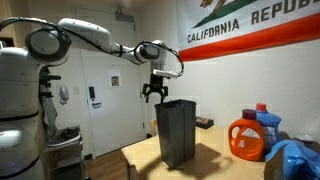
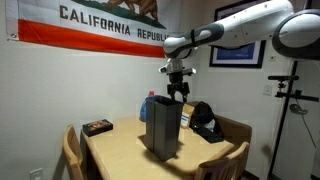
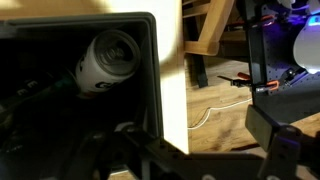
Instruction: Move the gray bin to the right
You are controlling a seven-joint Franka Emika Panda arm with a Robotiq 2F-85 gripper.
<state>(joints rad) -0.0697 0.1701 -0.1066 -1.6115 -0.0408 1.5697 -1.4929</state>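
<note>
My gripper should move outward and toward the inside of the bin next, and then go down over the bin's rim (image 3: 156, 108).
The gray bin (image 1: 176, 130) stands upright on the wooden table (image 1: 215, 165), and it shows in both exterior views (image 2: 163, 128). My gripper (image 1: 153, 93) hangs open just above the bin's top rim, also seen in an exterior view (image 2: 176, 92). The wrist view looks down into the bin (image 3: 60, 120), where a pale cylindrical object (image 3: 105, 62) lies inside. One bin wall (image 3: 170, 90) lies between my spread fingers (image 3: 195, 140). The fingers hold nothing.
An orange detergent jug (image 1: 247, 138), a blue bottle (image 1: 268, 122) and a blue bag (image 1: 295, 160) stand beside the bin. A dark box (image 2: 97, 127) and a black object (image 2: 205, 120) lie on the table. Wooden chairs (image 2: 72, 150) surround it.
</note>
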